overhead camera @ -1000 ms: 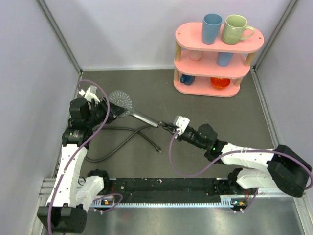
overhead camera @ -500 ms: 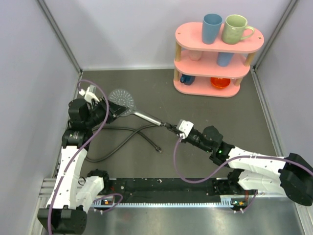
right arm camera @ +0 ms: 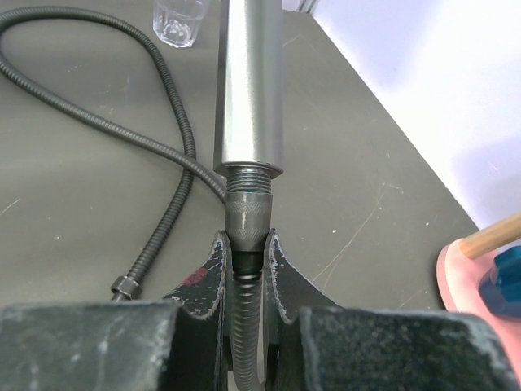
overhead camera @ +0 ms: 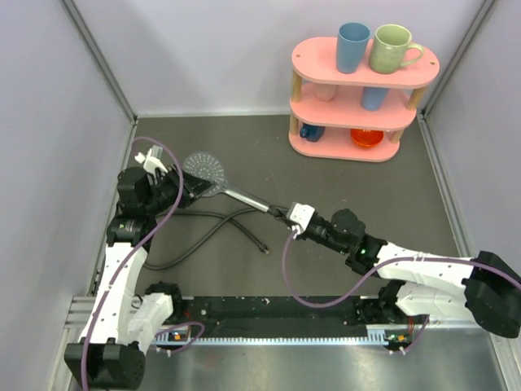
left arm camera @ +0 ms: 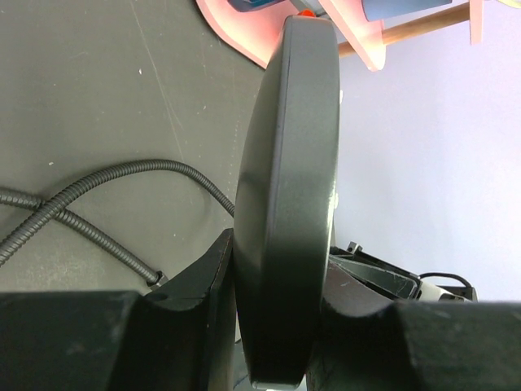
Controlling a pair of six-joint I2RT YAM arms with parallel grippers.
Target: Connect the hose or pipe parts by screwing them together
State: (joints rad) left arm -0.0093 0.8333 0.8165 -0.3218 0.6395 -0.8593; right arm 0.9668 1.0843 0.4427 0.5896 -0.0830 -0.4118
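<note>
My right gripper turns with the hose's fitting around the shower head handle's threaded end (overhead camera: 270, 210) (right arm camera: 249, 178) next, then releases, since that end lies just past its fingers, thread still bare.
The grey shower head (overhead camera: 203, 169) is held off the table on the left, its handle (overhead camera: 247, 197) pointing right. My left gripper (overhead camera: 189, 189) is shut on the round head's rim. In the left wrist view the head (left arm camera: 289, 187) stands edge-on between the fingers of that gripper (left arm camera: 277, 273). My right gripper (overhead camera: 282, 213) is shut on the hose just behind its knurled end fitting (right arm camera: 247, 213). The fitting sits on the threaded end of the handle (right arm camera: 248, 81). The dark-grey hose (overhead camera: 203, 232) loops over the table, its other end (overhead camera: 262, 248) lying loose.
A pink shelf (overhead camera: 362, 90) with mugs and cups stands at the back right. A small clear glass (right arm camera: 177, 20) shows beyond the handle. Grey walls close in the left, back and right. A black rail (overhead camera: 269, 309) runs along the near edge.
The right arm's wrist has turned and its forearm has shifted while gripping the hose end at the handle. The shower head has moved slightly right.
</note>
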